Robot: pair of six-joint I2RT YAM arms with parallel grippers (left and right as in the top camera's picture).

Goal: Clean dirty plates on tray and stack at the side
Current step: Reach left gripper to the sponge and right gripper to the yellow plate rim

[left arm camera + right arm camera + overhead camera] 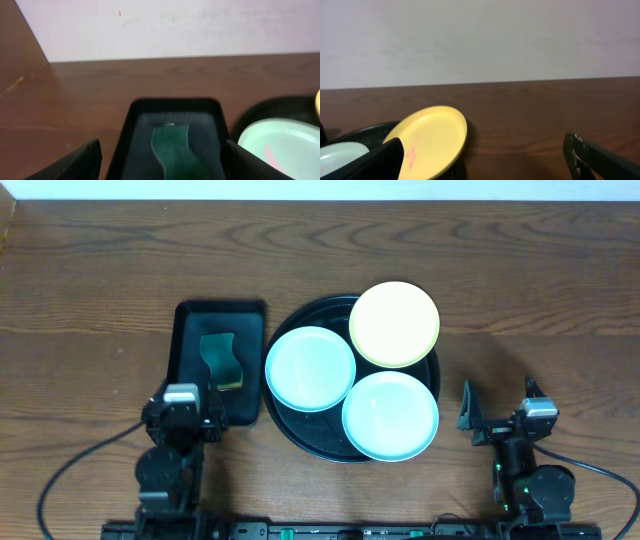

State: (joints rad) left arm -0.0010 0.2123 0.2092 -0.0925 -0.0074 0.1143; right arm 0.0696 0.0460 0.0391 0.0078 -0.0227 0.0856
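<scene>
The right gripper swings left in the overhead view next, fingers tipping down, over where the pink-marked mint plate's rim borders a gap by the yellow plate.
The round black tray point(303, 438) holds three plates: a pale yellow one point(394, 324) at the back right leaning on the rim, a mint one point(310, 368) at the left, and a second mint one point(391, 415) at the front right. Pink marks show on the yellow plate point(432, 137) and on the left mint plate point(285, 145). My left gripper point(188, 396) stands open at the near end of the rectangular tray, nothing between its fingers. My right gripper point(498, 402) stands open over bare wood, right of the round tray and apart from it.
A small rectangular black tray point(190, 330) lies left of the round tray with a green sponge point(222, 360) in it. In the left wrist view the sponge point(172, 150) lies straight ahead of the jaws. Bare wood stretches behind and to both sides.
</scene>
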